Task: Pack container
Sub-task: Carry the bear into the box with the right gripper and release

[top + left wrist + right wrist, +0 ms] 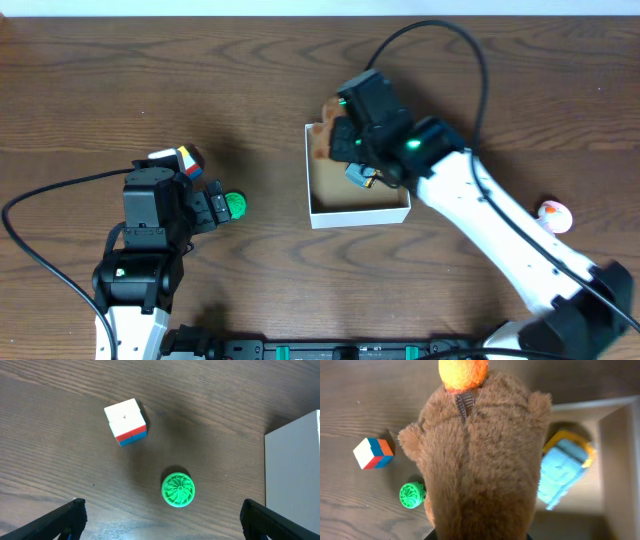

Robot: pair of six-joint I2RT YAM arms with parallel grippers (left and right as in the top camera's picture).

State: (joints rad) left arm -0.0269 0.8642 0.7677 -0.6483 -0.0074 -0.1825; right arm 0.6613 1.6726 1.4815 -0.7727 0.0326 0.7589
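Observation:
The robot should move its right gripper down and release the plush on the bare tan bottom of the box, since that space beside the blue and yellow toy (pixel 362 176) is below the gripper.
The container (pixel 358 214) is a shallow white box with a tan inside, at mid table. A blue and yellow toy (pixel 362 176) lies in it and also shows in the right wrist view (pixel 563 472). My right gripper (pixel 347 137) is shut on a brown plush toy (pixel 480 455) with an orange tip (pixel 463 372), held over the box's far left corner. The plush hides the fingers. My left gripper (pixel 162 520) is open and empty. A green ribbed disc (pixel 178 489) lies just ahead of it, and a coloured cube (pixel 125 421) lies further off.
The container's white outer wall (pixel 295 475) stands at the right of the left wrist view. A small white and pink object (pixel 555 215) lies at the far right of the wooden table. The cube (pixel 185 158) and disc (pixel 234 204) lie left of the box.

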